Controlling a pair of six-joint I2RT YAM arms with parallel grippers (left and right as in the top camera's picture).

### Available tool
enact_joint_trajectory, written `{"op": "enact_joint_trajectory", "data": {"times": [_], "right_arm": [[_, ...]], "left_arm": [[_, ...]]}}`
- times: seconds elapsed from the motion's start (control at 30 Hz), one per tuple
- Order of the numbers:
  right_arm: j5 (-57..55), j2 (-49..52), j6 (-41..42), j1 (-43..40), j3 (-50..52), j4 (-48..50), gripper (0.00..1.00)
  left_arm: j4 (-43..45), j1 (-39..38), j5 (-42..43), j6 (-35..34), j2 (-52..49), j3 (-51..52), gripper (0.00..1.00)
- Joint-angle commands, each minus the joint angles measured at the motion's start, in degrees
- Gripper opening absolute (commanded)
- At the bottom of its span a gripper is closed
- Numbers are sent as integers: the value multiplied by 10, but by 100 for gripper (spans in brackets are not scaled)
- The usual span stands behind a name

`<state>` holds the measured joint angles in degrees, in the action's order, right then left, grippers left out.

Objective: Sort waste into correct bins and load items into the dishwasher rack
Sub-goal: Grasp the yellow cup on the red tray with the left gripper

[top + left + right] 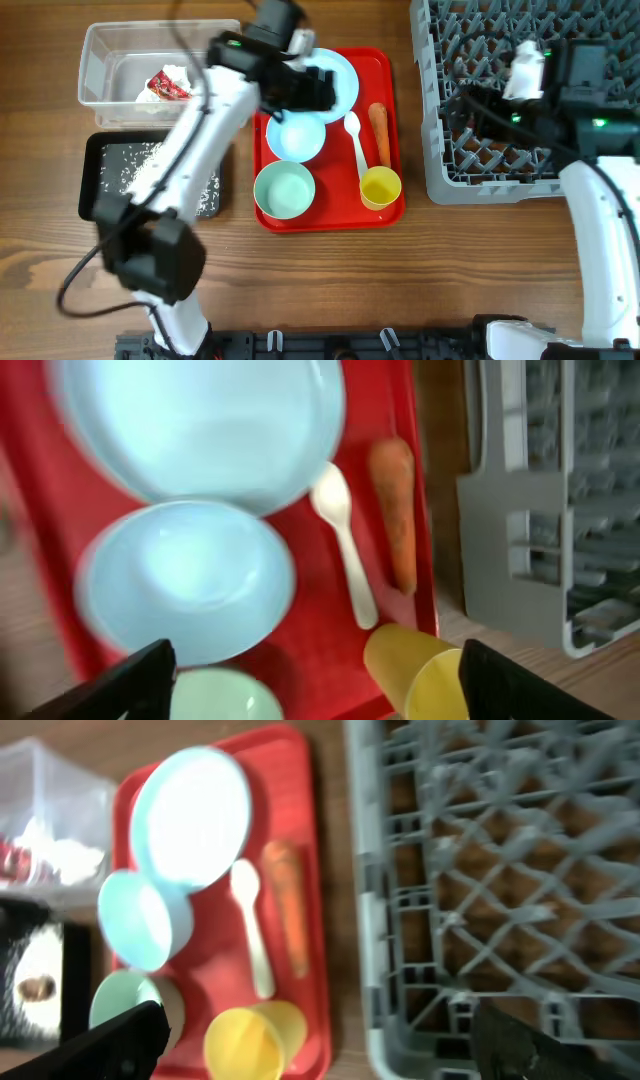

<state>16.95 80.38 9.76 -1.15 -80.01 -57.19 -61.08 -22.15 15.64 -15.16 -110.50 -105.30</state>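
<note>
My left gripper goes back and down onto the yellow cup's rim facing the pale green bowl next. The yellow cup (380, 187) lies below and back, its opening exposed.
On the red tray (330, 215) lie a light blue plate (345, 70), a light blue bowl (296, 137), a pale green bowl (284, 190), a white spoon (356, 140), an orange carrot (380, 132) and a yellow cup (380, 187) standing upright. My left gripper (315, 88) hovers open over the plate (200, 420) and the blue bowl (185, 580), holding nothing. My right gripper (470, 105) hangs open above the left edge of the grey dishwasher rack (530, 100). The clear tub (100, 50) holds the napkin (170, 85). Rice (135, 165) lies in the black tray (92, 195).
The rack (550, 510) stands just right of the red tray with a narrow strip of wood between them. A small brown lump (35, 988) sits in the black tray. Bare wooden table lies in front of the trays.
</note>
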Motion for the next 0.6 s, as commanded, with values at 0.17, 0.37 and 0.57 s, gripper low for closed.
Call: {"op": "enact_joint_trajectory", "data": {"times": [0.17, 0.37, 0.57], "right_arm": [[16, 6, 10, 88, 111, 42, 97], [16, 6, 26, 94, 118, 85, 94], [16, -6, 37, 58, 103, 111, 95]], "left_arm": [[-35, 87, 6, -3, 77, -16, 88], [-67, 46, 37, 75, 68, -16, 86], [-85, -91, 22, 122, 3, -15, 85]]}}
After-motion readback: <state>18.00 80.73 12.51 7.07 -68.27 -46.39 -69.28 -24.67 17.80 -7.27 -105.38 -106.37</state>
